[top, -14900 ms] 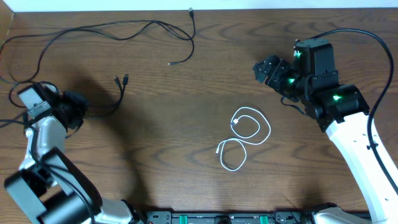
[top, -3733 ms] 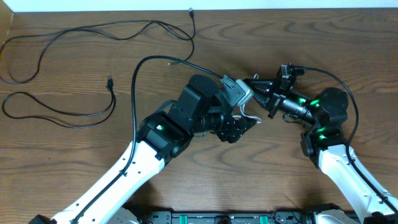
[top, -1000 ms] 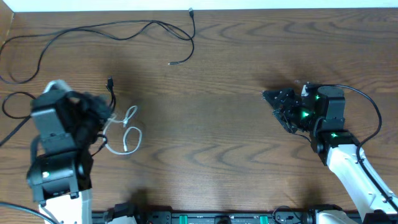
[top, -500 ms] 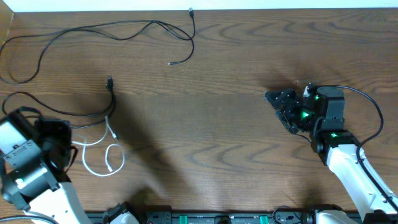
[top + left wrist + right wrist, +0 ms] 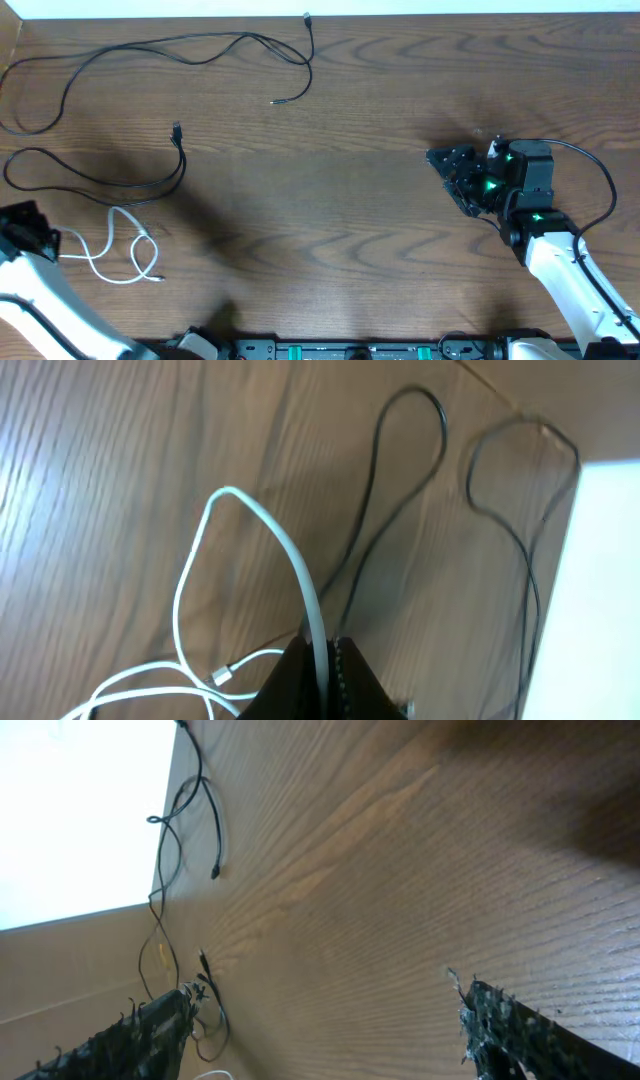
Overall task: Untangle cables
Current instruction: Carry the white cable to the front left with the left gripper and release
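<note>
My left gripper goes to the left in the overhead view next and releases the white cable (image 5: 122, 252), since bare wood clear of the black cables lies that way.
The white cable (image 5: 122, 252) lies in loose loops at the front left of the table. My left gripper (image 5: 32, 238) is at the far left edge, shut on one strand of it. In the left wrist view the white cable (image 5: 301, 576) runs straight into the closed left gripper (image 5: 322, 658). The shorter black cable (image 5: 120, 184) curves just behind the white one, apart from it. The longer black cable (image 5: 150, 45) sprawls along the back left. My right gripper (image 5: 450, 176) hovers at the right, open and empty; in its wrist view the right gripper (image 5: 325, 1020) has bare wood between its fingers.
The table's back edge (image 5: 400, 14) meets a white wall. In the left wrist view both black cables (image 5: 385, 490) loop near the table's left edge (image 5: 575, 510). The right arm's own thick wire (image 5: 590, 165) arcs beside its wrist.
My left gripper has dragged the white cable leftward and toward the front left corner, from the middle of the table. The right arm has moved lower.
</note>
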You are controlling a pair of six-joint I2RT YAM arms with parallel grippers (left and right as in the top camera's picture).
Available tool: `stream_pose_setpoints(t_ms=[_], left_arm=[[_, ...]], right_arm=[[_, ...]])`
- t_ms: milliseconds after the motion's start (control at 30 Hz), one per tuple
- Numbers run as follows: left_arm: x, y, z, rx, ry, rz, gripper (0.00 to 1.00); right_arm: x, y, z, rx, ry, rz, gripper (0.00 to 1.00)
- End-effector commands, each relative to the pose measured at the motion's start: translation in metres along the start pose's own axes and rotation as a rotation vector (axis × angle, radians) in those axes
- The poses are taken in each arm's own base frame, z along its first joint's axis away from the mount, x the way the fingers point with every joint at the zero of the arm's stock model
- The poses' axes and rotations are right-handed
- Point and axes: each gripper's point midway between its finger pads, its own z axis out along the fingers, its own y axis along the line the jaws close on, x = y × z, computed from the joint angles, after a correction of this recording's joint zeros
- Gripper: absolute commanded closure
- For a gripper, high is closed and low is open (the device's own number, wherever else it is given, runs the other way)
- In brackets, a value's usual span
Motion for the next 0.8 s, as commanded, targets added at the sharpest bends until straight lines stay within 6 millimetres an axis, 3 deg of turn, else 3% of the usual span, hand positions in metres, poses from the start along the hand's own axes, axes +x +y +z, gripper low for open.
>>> stream_pose_setpoints(t_ms=[0, 200, 400, 567, 633, 733, 767], left_arm=[[-0.015, 0.015, 0.025, -0.066, -0.015, -0.091, 0.93], [-0.050, 0.027, 0.061, -0.104, -0.093, -0.111, 0.92], [-0.100, 0.026, 0.078, -0.145, -0.296, 0.085, 0.92], [-0.111, 0.015, 0.092, -0.117, -0.332, 0.195, 0.92], [-0.112, 0.017, 0.100, -0.120, -0.329, 0.194, 0.77], [-0.111, 0.019, 0.109, -0.134, -0.320, 0.242, 0.22], [-0.111, 0.019, 0.110, -0.140, -0.317, 0.279, 0.09]], right_arm=[[-0.004, 0.001, -0.002, 0.001, -0.017, -0.015, 0.15], [-0.004, 0.001, -0.002, 0.002, -0.018, -0.015, 0.16], [-0.005, 0.000, -0.002, 0.007, -0.024, -0.015, 0.16], [-0.008, -0.003, -0.002, 0.024, -0.044, -0.011, 0.16], [-0.009, -0.003, -0.002, 0.026, -0.047, -0.011, 0.16], [-0.008, -0.004, -0.002, 0.027, -0.045, -0.010, 0.16], [-0.008, -0.005, -0.002, 0.031, -0.043, -0.008, 0.17]])
